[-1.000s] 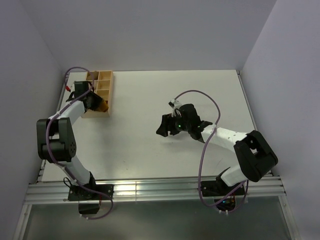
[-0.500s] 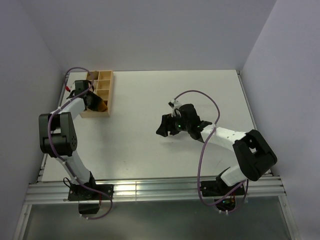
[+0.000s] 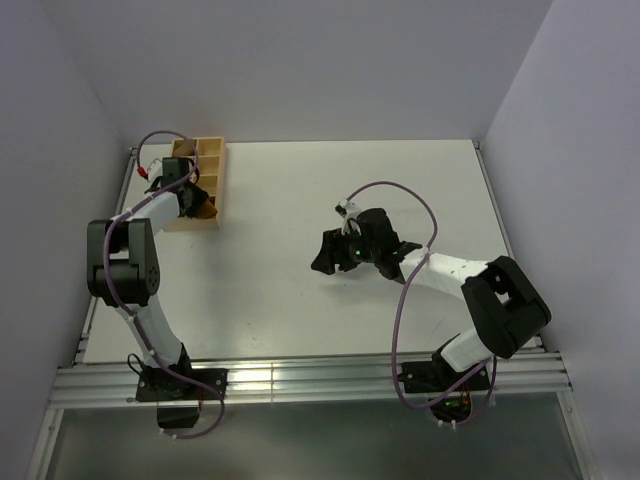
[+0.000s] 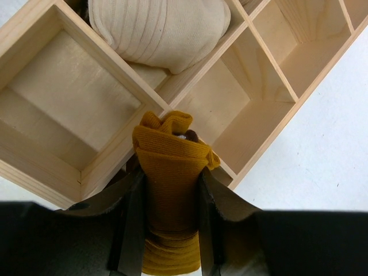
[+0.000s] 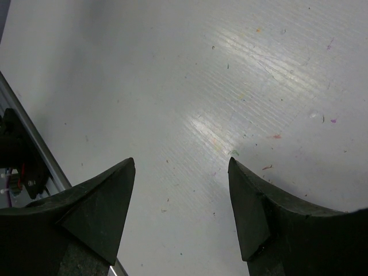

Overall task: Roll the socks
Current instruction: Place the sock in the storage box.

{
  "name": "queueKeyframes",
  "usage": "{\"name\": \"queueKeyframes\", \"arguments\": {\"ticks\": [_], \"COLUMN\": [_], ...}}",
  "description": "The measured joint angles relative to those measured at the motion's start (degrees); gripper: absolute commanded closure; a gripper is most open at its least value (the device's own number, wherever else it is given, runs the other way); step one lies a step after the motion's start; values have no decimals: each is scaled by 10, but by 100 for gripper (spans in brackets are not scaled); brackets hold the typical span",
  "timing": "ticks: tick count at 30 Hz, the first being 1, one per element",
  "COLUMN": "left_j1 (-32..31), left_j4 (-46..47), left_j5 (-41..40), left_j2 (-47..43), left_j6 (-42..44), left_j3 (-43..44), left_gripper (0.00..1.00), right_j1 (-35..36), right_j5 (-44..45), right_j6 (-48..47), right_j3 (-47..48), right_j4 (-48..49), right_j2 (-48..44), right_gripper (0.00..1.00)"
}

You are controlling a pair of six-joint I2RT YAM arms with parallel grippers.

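To get the rolled sock, still sticking out over the divider, into the box's near-end section (image 3: 206,209), my left gripper will lower first, then release the sock.
My left gripper (image 4: 171,190) is shut on the rolled mustard-orange sock (image 4: 171,167), which sticks out between the jaws over a divider of the wooden compartment box (image 4: 299,100). Only a speck of its dark cuff shows at the top of the roll. In the top view the left gripper (image 3: 196,203) is over the box's (image 3: 215,165) near end and the sock (image 3: 208,211) shows as a small orange patch. My right gripper (image 5: 181,172) is open and empty above bare white table, seen in the top view (image 3: 325,252) at mid-table.
A pale cream rolled bundle (image 4: 158,29) fills one compartment of the box. Some other compartments (image 4: 75,95) look empty. The table's near edge rail (image 5: 29,144) shows in the right wrist view. Walls enclose the table on three sides.
My left gripper has shifted slightly to the right, still over the box's near end, carrying the sock with it. The right arm has stayed in place.
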Motion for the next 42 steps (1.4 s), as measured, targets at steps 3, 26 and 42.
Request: {"name": "queueKeyframes", "arguments": {"ticks": [3,26,42], "left_j1": [-7,-14,-14], "left_j4": [-2,9,-102], "left_j5": [-11,-6,17], "left_j2": [12,25,86], "left_j6": [1,57,108], "left_j3": [12,10,107], "left_gripper": [100,100,98], "right_j1": [0,0,0], "right_j5": [-1,-15,-23], "right_j6": [0,2,2], "right_j3": [0,0,0], "right_j4": [2,7,11], "right_j2": [0,5,11], "right_gripper": [27,28,28]}}
